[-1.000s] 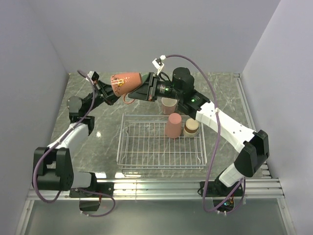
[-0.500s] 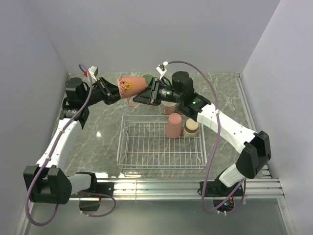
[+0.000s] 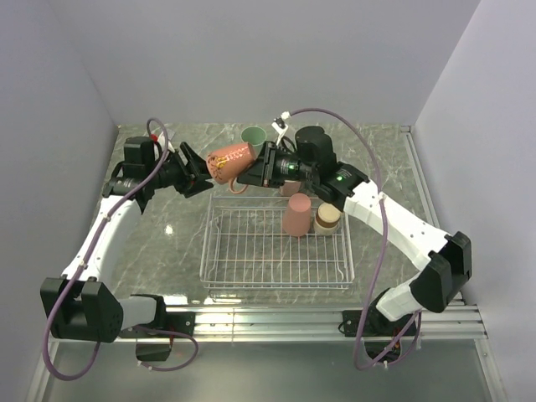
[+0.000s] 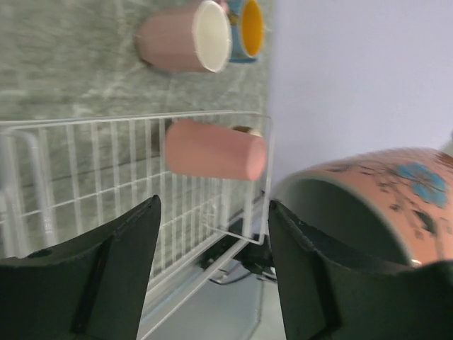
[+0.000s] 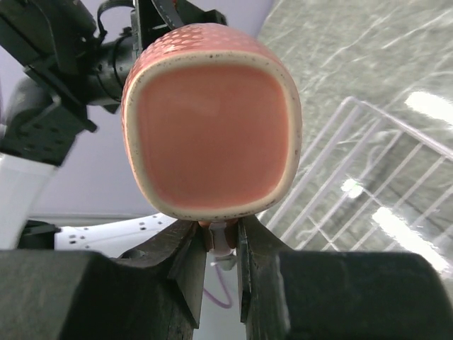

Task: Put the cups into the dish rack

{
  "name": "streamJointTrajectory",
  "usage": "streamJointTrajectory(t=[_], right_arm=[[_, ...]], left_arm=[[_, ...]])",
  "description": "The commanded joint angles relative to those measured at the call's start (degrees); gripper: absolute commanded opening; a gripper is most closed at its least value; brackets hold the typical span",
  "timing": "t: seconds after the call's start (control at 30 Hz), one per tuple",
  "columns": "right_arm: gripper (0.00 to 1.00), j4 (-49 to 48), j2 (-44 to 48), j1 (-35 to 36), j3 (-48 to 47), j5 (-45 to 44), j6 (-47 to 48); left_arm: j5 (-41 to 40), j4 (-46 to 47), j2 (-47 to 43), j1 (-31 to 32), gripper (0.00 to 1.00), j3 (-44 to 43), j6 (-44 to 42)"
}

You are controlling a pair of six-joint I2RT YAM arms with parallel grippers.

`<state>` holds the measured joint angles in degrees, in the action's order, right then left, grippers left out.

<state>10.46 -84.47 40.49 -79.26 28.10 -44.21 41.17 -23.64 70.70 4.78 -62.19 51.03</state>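
The empty rack wires (image 3: 261, 221) beside the pink cup lie below and back of my right gripper, so it will next tilt down, lower back to them and release the mug (image 3: 230, 159).
A salmon mug (image 3: 230, 159) with a flower pattern hangs on its side in the air behind the white wire dish rack (image 3: 251, 251). My right gripper (image 3: 252, 172) is shut on the mug's handle (image 5: 223, 237), and the mug's base (image 5: 212, 120) faces its camera. My left gripper (image 3: 199, 172) stands open at the mug's mouth (image 4: 368, 205), one finger (image 4: 311, 269) in front of the rim, with nothing between the fingers. In the rack a pink cup (image 3: 296, 214) stands upside down beside a short brown cup (image 3: 327, 219).
Behind the rack stand a pink cup (image 3: 291, 186), partly hidden by my right arm, and a sage green cup (image 3: 254, 136). The left wrist view shows a pink cup (image 4: 184, 35) and a blue cup (image 4: 248, 28) beyond the rack (image 4: 85, 163). Walls close in on three sides.
My left gripper has opened and let go of the salmon mug. The mug, held by my right gripper, has come slightly right and down toward the rack.
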Motion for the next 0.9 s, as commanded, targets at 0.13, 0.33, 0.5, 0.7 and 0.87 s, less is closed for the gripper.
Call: streamJointTrajectory(t=[0.13,0.33,0.5,0.7,0.87], right_arm=[[0.0,8.4,6.5,-0.4,-5.0,-11.7,10.2],[0.0,18.4,4.5,3.5,-7.4,-22.5,17.8],[0.0,24.7,-0.4,9.2,-8.9,-32.9,20.7],[0.0,27.0,-5.2,10.1,-8.1,-34.3,22.0],[0.0,27.7,-7.7,10.7,-8.8,-35.9,22.7]], left_arm=[[-17.1,-15.8,1.3,-1.6,0.7,-5.9,-10.2],[-29.7,-22.6,0.5,-1.7,0.71,-7.7,-13.5],[-36.8,-25.0,-0.8,-1.8,0.75,-9.8,-15.4],[-38.1,-25.0,-2.4,-2.2,0.77,-10.1,-15.8],[-39.5,-25.7,-2.8,-2.7,0.76,-9.4,-16.8]])
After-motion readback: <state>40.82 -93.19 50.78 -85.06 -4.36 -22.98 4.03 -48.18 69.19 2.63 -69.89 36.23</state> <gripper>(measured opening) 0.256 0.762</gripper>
